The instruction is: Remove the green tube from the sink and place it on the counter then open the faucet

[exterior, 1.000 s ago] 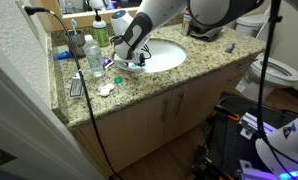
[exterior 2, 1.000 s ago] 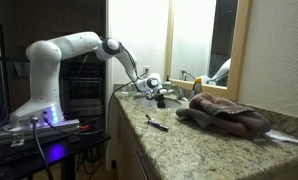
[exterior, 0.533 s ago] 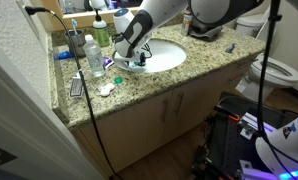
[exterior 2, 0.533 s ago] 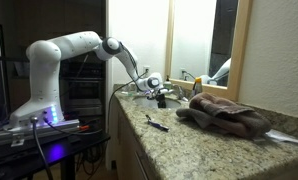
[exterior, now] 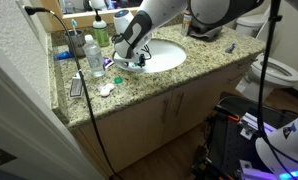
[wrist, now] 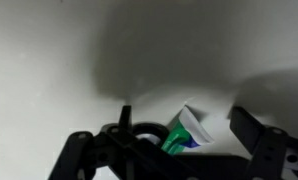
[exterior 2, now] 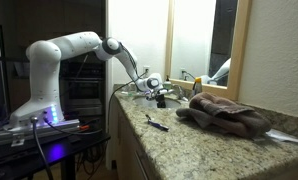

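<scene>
The green tube lies between my fingers beside the drain ring, so next I will ease my open gripper over it near its white end and close.
The green tube, green with a white and blue end, lies on the white sink floor beside the dark drain ring. In the wrist view my gripper is open, with one finger on each side of the tube and gaps between them and it. In both exterior views the gripper is down inside the white sink at its left side, and it hides most of the tube there.
A clear bottle and a green bottle stand on the granite counter beside the sink. A brown towel and a dark pen-like item lie on the counter. Cables run along the wall side.
</scene>
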Controlling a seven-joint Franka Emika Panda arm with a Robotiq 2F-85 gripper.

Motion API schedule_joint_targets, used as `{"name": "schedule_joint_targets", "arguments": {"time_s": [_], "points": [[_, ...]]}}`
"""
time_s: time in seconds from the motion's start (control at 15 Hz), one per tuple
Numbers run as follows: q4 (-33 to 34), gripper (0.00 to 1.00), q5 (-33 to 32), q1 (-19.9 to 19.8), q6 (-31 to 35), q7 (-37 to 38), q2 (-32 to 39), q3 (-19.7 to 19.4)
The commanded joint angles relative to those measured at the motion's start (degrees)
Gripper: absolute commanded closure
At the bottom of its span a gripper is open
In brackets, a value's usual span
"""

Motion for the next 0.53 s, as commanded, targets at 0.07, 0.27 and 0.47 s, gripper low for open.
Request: {"name": "schedule_joint_targets", "arguments": {"time_s": [0.07, 0.27, 0.47], "points": [[-0.75, 0.00, -2.89, 3.78, 1.46, 1.93, 0.11, -5.25], [-1.49, 0.00, -6.85, 6.76, 5.45, 3.43, 0.73, -9.06], [-1.63, 0.00, -6.98, 6.13, 2.15, 2.74, 0.45, -8.16]]}}
